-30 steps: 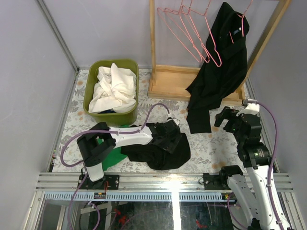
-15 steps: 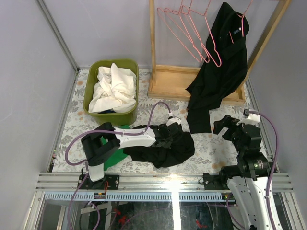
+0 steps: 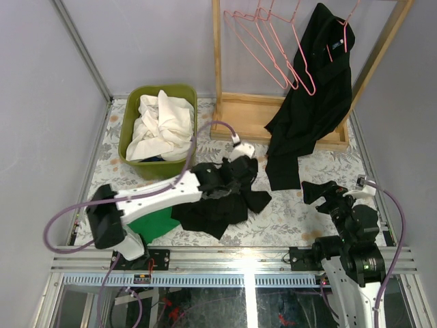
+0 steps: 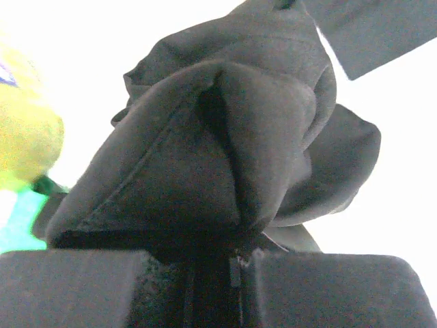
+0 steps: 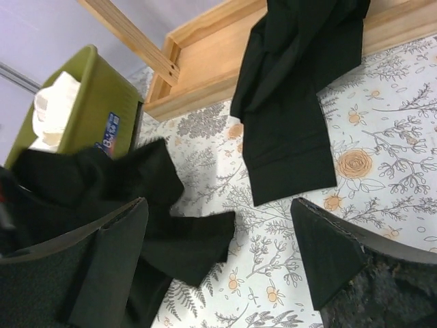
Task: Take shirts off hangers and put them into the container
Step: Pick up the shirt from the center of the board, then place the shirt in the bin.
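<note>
The crumpled black shirt rises in my left gripper next, swings outward over the olive container [image 3: 135, 99] and lowers for release. The white shirt is already inside.
A black shirt [image 3: 217, 205] lies crumpled on the floral table, one end lifted. My left gripper [image 3: 231, 173] is shut on that lifted bunch; in the left wrist view the gripper [image 4: 232, 268] pinches a fold of the black shirt [image 4: 225, 137]. The olive container [image 3: 135, 99] at the back left holds a white shirt [image 3: 162, 126]. A second black shirt [image 3: 313, 96] hangs on a pink hanger [image 3: 350, 24] at the rack. Empty pink hangers [image 3: 270, 48] hang beside it. My right gripper [image 3: 321, 192] is open, near the right edge, holding nothing.
A wooden rack base [image 3: 239, 117] stands behind the shirt, its uprights rising at the back. A bright green cloth [image 3: 151, 223] lies under the left arm. The right wrist view shows the container [image 5: 89, 102], the hanging shirt's hem [image 5: 293, 150] and the floor shirt's sleeve [image 5: 194, 236].
My left gripper has shut on the black shirt and pulled its bunch up and back toward the container. The right arm has drawn back toward the near edge, still open.
</note>
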Robot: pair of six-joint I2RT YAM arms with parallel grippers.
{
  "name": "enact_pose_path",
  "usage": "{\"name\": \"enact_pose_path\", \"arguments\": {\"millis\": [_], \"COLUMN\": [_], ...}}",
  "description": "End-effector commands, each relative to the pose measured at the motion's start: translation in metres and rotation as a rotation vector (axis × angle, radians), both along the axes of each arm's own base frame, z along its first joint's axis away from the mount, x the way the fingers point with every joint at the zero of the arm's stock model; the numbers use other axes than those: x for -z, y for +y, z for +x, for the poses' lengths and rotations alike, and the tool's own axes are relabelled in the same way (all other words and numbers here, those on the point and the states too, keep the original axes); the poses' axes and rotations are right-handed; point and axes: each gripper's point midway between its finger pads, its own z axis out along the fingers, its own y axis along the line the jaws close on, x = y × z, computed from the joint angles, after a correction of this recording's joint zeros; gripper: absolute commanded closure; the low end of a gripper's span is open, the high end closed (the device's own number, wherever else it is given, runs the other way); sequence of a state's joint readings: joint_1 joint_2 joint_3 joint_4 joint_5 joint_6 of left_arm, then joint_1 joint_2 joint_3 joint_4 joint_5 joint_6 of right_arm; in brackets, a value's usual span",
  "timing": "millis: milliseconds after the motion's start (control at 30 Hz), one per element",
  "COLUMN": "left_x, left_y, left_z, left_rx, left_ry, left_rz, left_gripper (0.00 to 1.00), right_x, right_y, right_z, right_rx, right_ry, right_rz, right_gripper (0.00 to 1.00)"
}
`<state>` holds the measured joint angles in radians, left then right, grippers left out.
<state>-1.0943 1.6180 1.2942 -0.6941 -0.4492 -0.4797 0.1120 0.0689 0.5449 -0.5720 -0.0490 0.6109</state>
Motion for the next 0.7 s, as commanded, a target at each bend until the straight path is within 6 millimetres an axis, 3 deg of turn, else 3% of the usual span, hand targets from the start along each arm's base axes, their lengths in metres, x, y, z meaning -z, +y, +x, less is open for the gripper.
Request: {"name": "enact_pose_path", "arguments": {"millis": [0, 200, 333, 433, 667], "left_x": [-0.097, -0.166, -0.201, -0.241, -0.32], "left_y": [0.02, 0.055, 0.086, 0.11, 0.206], "left_z": [0.025, 0.048, 0.076, 0.096, 0.166], "left_rx": [-0.047, -0.179, -0.261, -0.332, -0.594], "left_ry": [-0.231, -0.378, -0.432, -0.49, -0.647], "left_rz": [-0.019, -0.013, -0.028, -0.052, -0.13], "left_gripper": [1.0, 1.0, 1.0, 1.0, 1.0], "right_x": [-0.01, -0.005, -0.007, -0.006, -0.009], "right_y": [0.007, 0.009, 0.008, 0.007, 0.007], "right_z": [-0.006, -0.007, -0.008, -0.007, -0.006], "right_rx": [-0.029, -0.032, -0.028, -0.02, -0.023], "right_ry": [-0.054, -0.039, -0.044, -0.045, -0.055], "right_rz": [0.053, 0.074, 0.073, 0.073, 0.07], "right_gripper": [0.08, 0.08, 0.08, 0.07, 0.07]}}
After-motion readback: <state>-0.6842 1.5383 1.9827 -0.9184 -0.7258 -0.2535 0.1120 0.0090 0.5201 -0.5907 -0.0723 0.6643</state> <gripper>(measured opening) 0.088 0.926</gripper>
